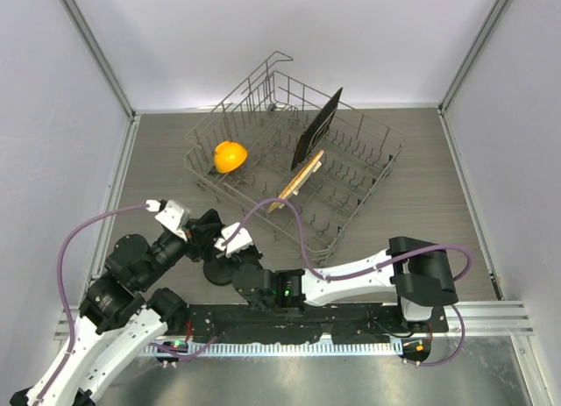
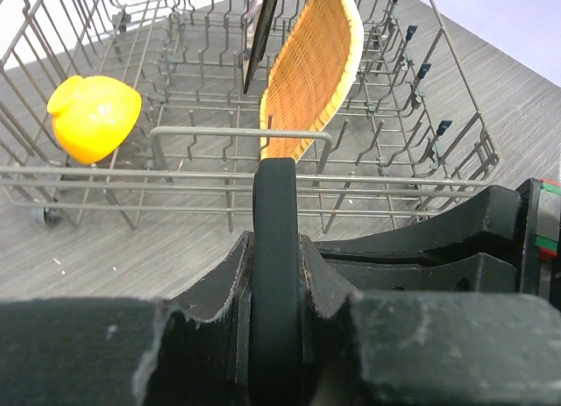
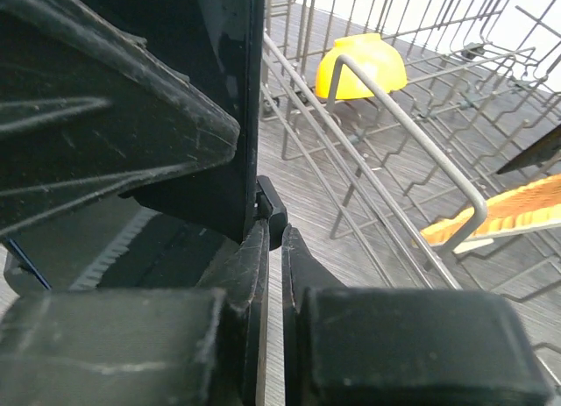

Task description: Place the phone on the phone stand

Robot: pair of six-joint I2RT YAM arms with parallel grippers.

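Note:
My left gripper next turns and brings the whole stand [image 1: 215, 271] back between the opened fingers of my right gripper, and releases it there. My left gripper is still shut on the stand, and my right gripper needs to open first.
My left gripper [image 1: 210, 235] [image 2: 276, 241] is shut on the phone [image 2: 276, 195] stand's upright plate, a black slab seen edge-on between its jaws. The plate's black face shows in the right wrist view [image 3: 241, 90], upright, its lower corner just above the stand's clip [image 3: 273, 209]. The phone stand's round disc base [image 1: 215, 271] lies on the table between the two grippers. My right gripper [image 1: 231, 264] [image 3: 273, 235] has its jaws almost together, tips at the clip, seemingly pinching it. In the top view the arms hide the stand's plate.
A grey wire dish rack [image 1: 377, 174] stands just behind, holding a yellow bowl [image 1: 230, 156], an upright black board [image 1: 317, 125] and a woven tan plate [image 1: 298, 182]. Its front rail [image 2: 237, 132] is close ahead of both grippers. White walls enclose the table.

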